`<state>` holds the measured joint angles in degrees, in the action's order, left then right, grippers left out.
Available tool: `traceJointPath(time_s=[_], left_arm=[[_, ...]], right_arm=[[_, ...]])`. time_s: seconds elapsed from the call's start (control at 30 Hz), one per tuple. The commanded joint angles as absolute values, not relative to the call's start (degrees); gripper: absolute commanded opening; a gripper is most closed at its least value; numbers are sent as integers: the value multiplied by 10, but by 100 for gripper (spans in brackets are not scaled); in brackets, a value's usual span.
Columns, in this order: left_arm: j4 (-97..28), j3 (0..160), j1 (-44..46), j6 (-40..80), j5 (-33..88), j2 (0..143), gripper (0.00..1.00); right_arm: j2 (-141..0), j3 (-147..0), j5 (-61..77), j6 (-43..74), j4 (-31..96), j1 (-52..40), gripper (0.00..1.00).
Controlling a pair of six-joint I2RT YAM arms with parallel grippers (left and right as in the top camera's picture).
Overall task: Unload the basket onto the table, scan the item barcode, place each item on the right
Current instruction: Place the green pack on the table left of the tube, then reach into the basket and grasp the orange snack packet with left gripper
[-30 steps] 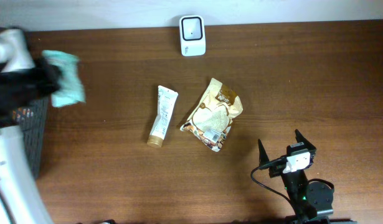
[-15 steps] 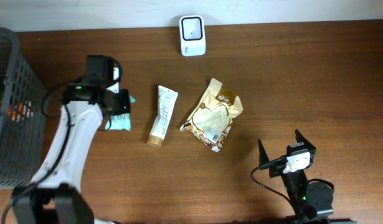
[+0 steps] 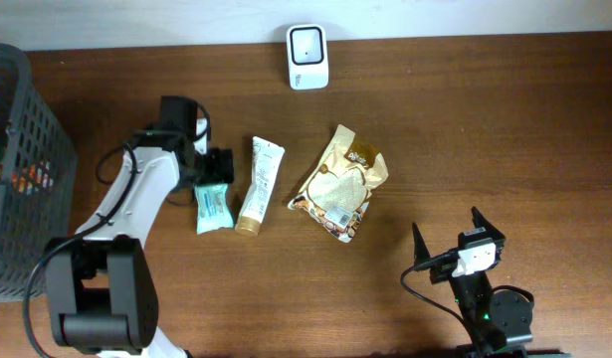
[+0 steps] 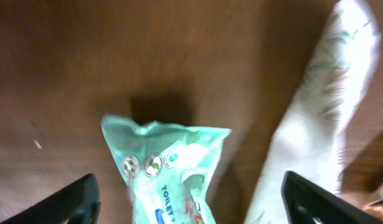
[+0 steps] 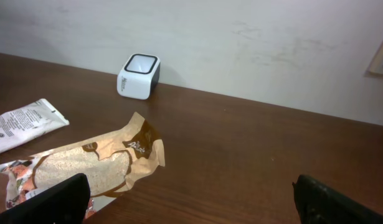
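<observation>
My left gripper moves over the mesh basket and down onto its orange item point(image 3: 33, 179) next, since that lies to the gripper's left in the overhead view.
A teal packet point(image 3: 213, 207) printed "TOILET" lies flat on the brown table, just left of a white tube point(image 3: 259, 184). My left gripper point(image 3: 215, 173) hovers over the packet's far end, open. In the left wrist view the packet point(image 4: 166, 165) sits between the two spread fingers without touching either. No barcode shows on it. The white scanner point(image 3: 307, 57) stands at the table's back edge. My right gripper point(image 3: 455, 245) rests open near the front right, holding nothing. The right wrist view shows the scanner point(image 5: 139, 76) far ahead.
A tan snack bag point(image 3: 340, 182) lies right of the tube, and it also shows in the right wrist view point(image 5: 85, 165). A dark mesh basket point(image 3: 17, 169) holding items stands at the left edge. The tube point(image 4: 322, 124) lies close beside the left gripper's right finger.
The left arm swung from the basket to the table with the teal packet, lowered it beside the tube and opened its jaws, letting it go. The right arm has not moved.
</observation>
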<state>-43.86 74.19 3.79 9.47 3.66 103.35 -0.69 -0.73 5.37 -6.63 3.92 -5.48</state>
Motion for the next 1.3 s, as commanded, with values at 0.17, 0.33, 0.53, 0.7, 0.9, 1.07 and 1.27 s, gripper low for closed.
traceJointPath(time_s=[0.17, 0.33, 0.53, 0.7, 0.9, 1.07, 1.27], left_arm=[[-508, 1014, -11, -16, 41, 938, 99], [-522, 1115, -101, 9, 6, 922, 99], [-524, 1128, -270, 90, -22, 932, 97], [-548, 1126, -361, 88, -25, 986, 90], [-562, 1126, -392, 62, -27, 1086, 87], [-546, 1126, -399, 41, -26, 1154, 90], [-502, 1126, -411, -22, 60, 1197, 95]], right_arm=[[-4, -3, 48, -66, 41, -60, 98], [-4, -3, 48, -66, 41, -60, 98], [-4, -3, 48, -66, 41, -60, 98], [-4, -3, 48, -66, 41, -60, 98], [-4, -3, 48, -66, 41, -60, 98], [-4, -3, 48, -66, 41, -60, 98], [-4, -3, 48, -66, 41, -60, 98]])
